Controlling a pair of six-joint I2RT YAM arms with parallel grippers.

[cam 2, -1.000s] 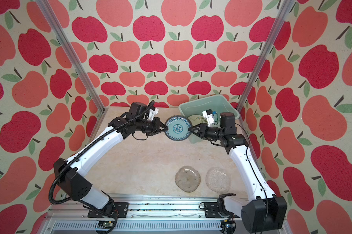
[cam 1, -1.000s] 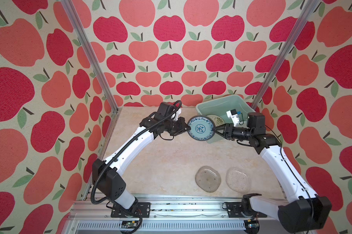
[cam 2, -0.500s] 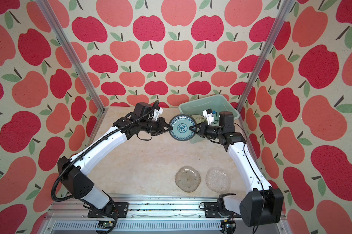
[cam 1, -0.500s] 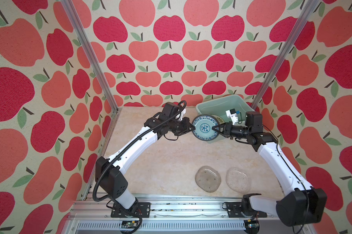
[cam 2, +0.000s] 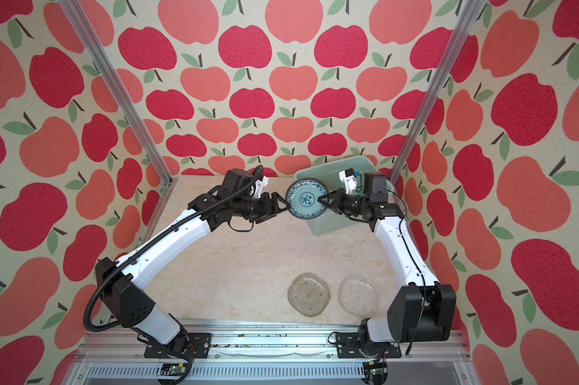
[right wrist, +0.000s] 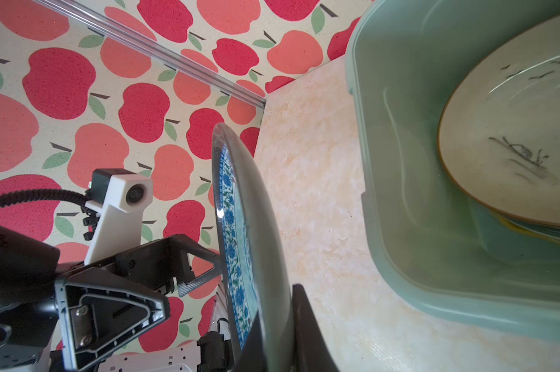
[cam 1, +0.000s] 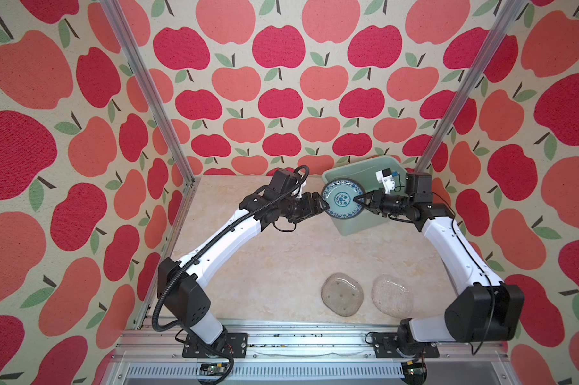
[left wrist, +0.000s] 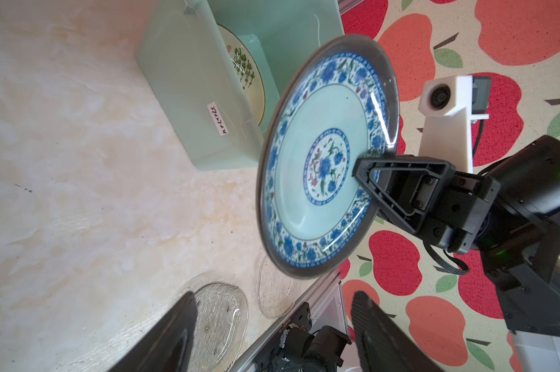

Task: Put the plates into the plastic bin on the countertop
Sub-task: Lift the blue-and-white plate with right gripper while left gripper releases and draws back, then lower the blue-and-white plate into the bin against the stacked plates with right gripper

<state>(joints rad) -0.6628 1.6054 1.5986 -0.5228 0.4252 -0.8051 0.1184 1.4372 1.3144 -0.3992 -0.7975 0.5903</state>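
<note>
The right gripper carries the plate outward next, then down onto the stack in the bin (right wrist: 518,127), and releases the plate's rim.
A blue patterned plate (cam 1: 339,200) (cam 2: 306,200) hangs in the air over the near left corner of the plastic bin (cam 1: 354,226) (cam 2: 328,226), its face turned up toward both top views. My right gripper (cam 1: 356,200) (right wrist: 278,322) is shut on the plate's right rim (right wrist: 256,225). My left gripper (cam 1: 321,205) (left wrist: 274,299) stands open just off the plate's left rim (left wrist: 320,161), holding nothing. Two clear glass plates (cam 1: 342,295) (cam 1: 392,296) lie flat on the countertop (cam 1: 265,260) near its front edge.
The bin sits in the back right corner against the apple-print wall. Inside it lies a stack of plates, with a cream one (right wrist: 514,135) on top and one with green sprigs (left wrist: 246,71). An aluminium rail (cam 1: 281,333) runs along the countertop's front.
The left gripper has opened and let go of the blue plate's left rim. The right gripper has shut on its right rim. Plate and both grippers have shifted right, toward the bin.
</note>
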